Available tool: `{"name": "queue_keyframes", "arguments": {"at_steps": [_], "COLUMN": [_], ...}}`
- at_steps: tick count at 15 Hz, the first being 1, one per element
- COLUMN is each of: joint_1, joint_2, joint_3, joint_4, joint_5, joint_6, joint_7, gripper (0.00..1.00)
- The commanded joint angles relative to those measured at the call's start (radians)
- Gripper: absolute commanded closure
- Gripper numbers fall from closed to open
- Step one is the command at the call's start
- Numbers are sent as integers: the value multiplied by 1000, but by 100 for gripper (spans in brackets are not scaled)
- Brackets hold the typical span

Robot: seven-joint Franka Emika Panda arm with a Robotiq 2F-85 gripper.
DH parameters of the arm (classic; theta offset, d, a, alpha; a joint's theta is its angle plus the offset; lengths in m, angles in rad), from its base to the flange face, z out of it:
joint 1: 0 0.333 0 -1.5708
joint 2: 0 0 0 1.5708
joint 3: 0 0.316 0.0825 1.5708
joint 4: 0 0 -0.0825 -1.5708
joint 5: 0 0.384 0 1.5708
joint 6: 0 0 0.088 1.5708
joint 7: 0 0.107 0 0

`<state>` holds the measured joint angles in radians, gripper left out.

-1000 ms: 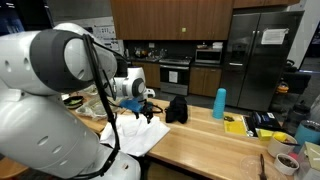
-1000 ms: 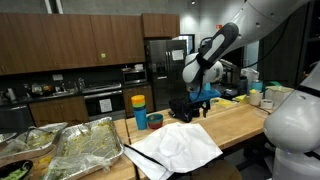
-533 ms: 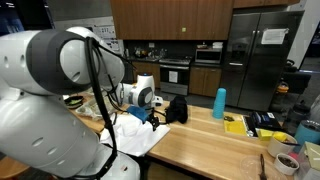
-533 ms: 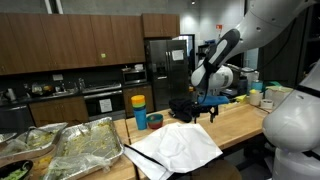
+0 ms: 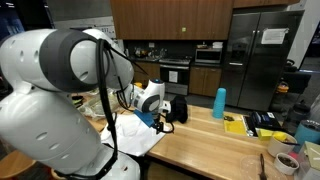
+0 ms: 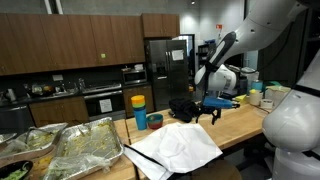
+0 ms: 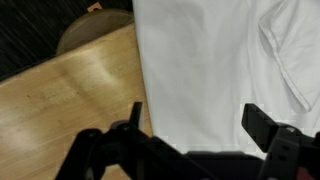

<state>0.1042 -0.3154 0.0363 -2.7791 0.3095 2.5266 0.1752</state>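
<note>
My gripper should move down next and shift slightly toward the wood, onto the white cloth's near edge. That edge runs close to one open finger.
My gripper (image 7: 200, 125) is open and empty, its two black fingers spread over a white cloth (image 7: 215, 60) that lies on the wooden counter (image 7: 70, 95). In both exterior views the gripper (image 5: 163, 120) (image 6: 211, 112) hangs a little above the counter, over the edge of the white cloth (image 5: 135, 135) (image 6: 178, 148). A black cloth bundle (image 5: 177, 109) (image 6: 183, 108) sits on the counter right beside the gripper.
A stack of blue and yellow cups (image 6: 139, 110) and a teal bottle (image 5: 219, 103) stand on the counter. Foil trays of food (image 6: 75, 148) lie at one end. Yellow items and containers (image 5: 260, 124) crowd the other end. Fridge and oven stand behind.
The arm has moved along the counter toward the black bundle and lowered, so the gripper now hangs over the edge of the white cloth.
</note>
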Motion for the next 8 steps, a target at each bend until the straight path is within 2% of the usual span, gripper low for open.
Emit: {"name": "queue_keyframes", "arguments": {"at_steps": [1,8], "joint_1": [7,-4], "joint_2": [38,125], "joint_3": [-14,14], "joint_4": [7,24], "joint_5": [43,-10], "joint_6": [25,79], "joint_7": [-44,-25], "gripper": [0,0]}}
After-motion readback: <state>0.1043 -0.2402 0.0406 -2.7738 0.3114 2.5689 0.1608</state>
